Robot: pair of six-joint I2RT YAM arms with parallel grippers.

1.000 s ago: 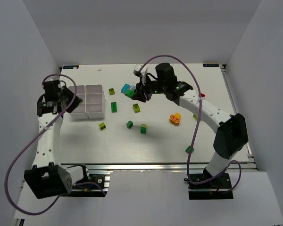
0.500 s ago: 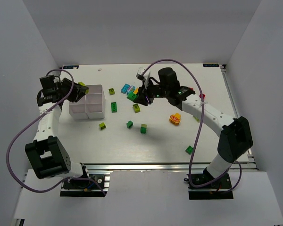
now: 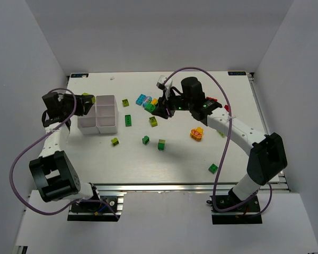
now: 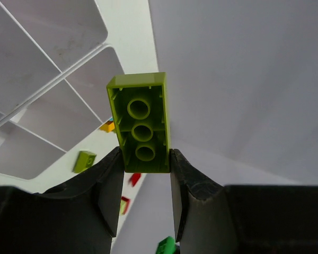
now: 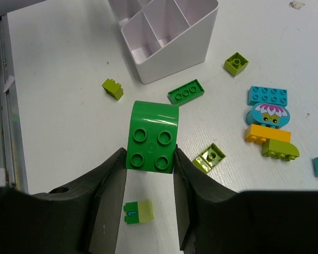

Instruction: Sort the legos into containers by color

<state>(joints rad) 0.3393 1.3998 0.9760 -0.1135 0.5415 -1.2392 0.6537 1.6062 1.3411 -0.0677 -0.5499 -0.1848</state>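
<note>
The left gripper, holding the lime lego above the tray's far corner, should draw back and lower over that side's middle compartment [image 3: 90,112] to release it.
My left gripper [image 3: 83,102] hangs at the far left corner of the white tray [image 3: 107,128], shut on a lime lego [image 3: 85,96]. In the left wrist view the lime lego [image 4: 140,124] shows its hollow underside, pinched at its near end by my left gripper [image 4: 144,165], with the tray's compartments [image 4: 53,90] behind it. My right gripper [image 3: 154,108] is shut on a green lego [image 3: 149,107] above the table's middle. In the right wrist view the green lego [image 5: 152,136], four studs up, sits clamped in my right gripper [image 5: 148,165].
Loose legos lie right of the tray: a flat green one [image 3: 128,120], lime ones [image 3: 153,121] [image 3: 115,141], a cyan one [image 3: 143,99], green ones [image 3: 146,139] [image 3: 213,168] and an orange-red pile [image 3: 196,133]. The tray [image 5: 169,47] stands left of the right gripper.
The left arm has swung round and carried the lime lego from the tray's left side up to its far left corner. The right gripper has drifted slightly right with the green lego.
</note>
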